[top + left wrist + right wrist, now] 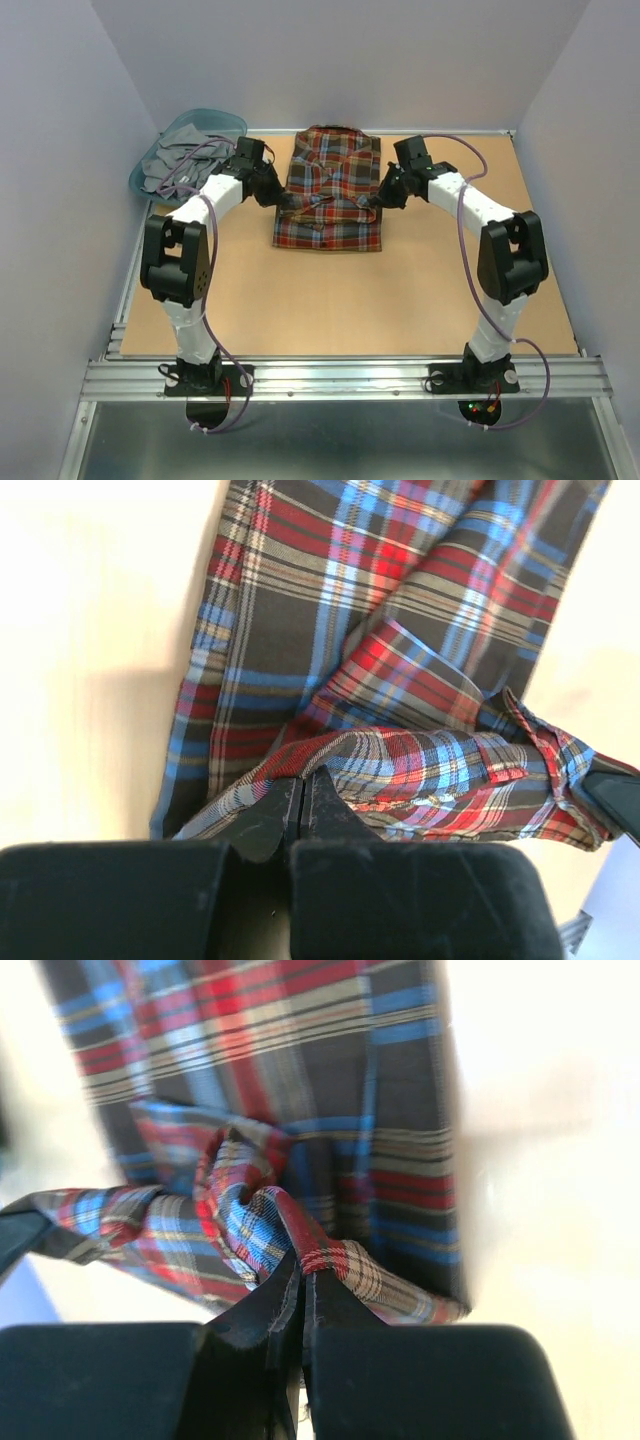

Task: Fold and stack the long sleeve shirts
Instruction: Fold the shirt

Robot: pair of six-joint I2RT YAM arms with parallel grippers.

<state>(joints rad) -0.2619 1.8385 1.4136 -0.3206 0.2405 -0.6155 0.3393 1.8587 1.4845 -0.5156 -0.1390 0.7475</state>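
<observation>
The robot holds the plaid piece of cloth raised between its grippers, so the left gripper will lower and ease it outward, laying its fold onto the shirt's flat part.
A red, navy, brown and yellow plaid flannel shirt [330, 190] lies partly folded at the back middle of the table. My left gripper [283, 200] is shut on the shirt's left edge. In the left wrist view the jaws [303, 785] pinch a lifted plaid fold [430, 770]. My right gripper [377, 203] is shut on the shirt's right edge. In the right wrist view the jaws [303, 1265] pinch a bunched plaid fold [250, 1220]. A band of cloth stretches between the two grippers above the flat part of the shirt [330, 590].
A teal plastic basket [232, 123] with grey garments [180, 160] stands at the back left corner, close behind my left arm. The brown table top [340, 300] ends at a metal rail at the near edge [340, 372]. White walls stand on three sides.
</observation>
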